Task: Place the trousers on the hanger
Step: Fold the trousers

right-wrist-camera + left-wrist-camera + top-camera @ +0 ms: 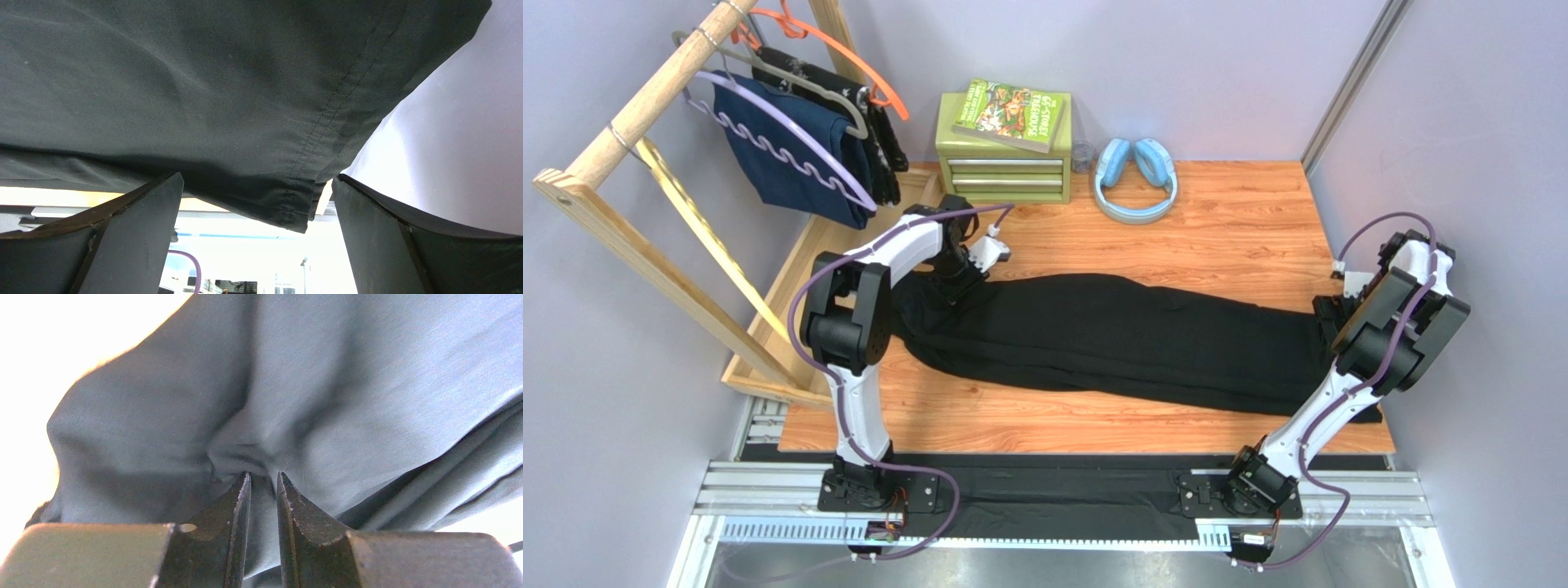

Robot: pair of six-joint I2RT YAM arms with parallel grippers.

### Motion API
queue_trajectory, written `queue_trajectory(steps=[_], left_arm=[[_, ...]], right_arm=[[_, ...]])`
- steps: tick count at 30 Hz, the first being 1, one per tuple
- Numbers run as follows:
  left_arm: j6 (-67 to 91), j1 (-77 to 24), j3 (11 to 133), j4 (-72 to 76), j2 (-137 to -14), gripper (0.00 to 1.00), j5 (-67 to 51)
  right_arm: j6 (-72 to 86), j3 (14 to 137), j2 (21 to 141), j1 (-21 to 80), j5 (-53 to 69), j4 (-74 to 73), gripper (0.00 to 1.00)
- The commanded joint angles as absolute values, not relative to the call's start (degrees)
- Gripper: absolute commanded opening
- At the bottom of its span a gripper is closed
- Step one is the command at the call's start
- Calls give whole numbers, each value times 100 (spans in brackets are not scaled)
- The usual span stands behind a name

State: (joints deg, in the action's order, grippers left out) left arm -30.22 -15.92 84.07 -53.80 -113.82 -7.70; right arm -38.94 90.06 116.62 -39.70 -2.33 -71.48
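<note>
The robot's right gripper will next go down to the stitched hem below its fingers, then close.
The black trousers (1112, 337) lie stretched across the wooden table from left to right. My left gripper (956, 292) is at their left end; in the left wrist view (263, 474) its fingers are nearly closed and pinch a fold of the cloth (344, 386). My right gripper (1334, 314) is at the right end. In the right wrist view (256, 177) its jaws stand wide apart, with the stitched hem of a leg (184, 79) just beyond the tips and not gripped. The lavender hanger (784, 135) hangs on the rack at the far left, against a navy garment.
A wooden rack (658, 86) stands at the left with an orange hanger (852, 59), a grey hanger (808, 88) and the navy garment (787, 165). A green drawer box with a book (1004, 153) and blue headphones (1136, 179) sit at the back.
</note>
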Motion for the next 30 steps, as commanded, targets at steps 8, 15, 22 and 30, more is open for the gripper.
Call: queue_trajectory(steps=[8, 15, 22, 30], left_arm=[[-2558, -2057, 8903, -5071, -11705, 26, -565], [-2452, -1635, 8930, -5115, -12050, 14, 281], [-2426, -1441, 8693, -5080, -11901, 13, 518], [-2347, -1371, 8666, -5071, -11839, 13, 369]], right_arm=[[-3718, 9395, 11390, -4034, -202, -7128, 100], [-3630, 9396, 11426, -4052, -228, -7111, 100], [-3235, 9343, 11601, -4043, -114, -6961, 100], [-2936, 9035, 11865, -3999, -88, -6566, 98]])
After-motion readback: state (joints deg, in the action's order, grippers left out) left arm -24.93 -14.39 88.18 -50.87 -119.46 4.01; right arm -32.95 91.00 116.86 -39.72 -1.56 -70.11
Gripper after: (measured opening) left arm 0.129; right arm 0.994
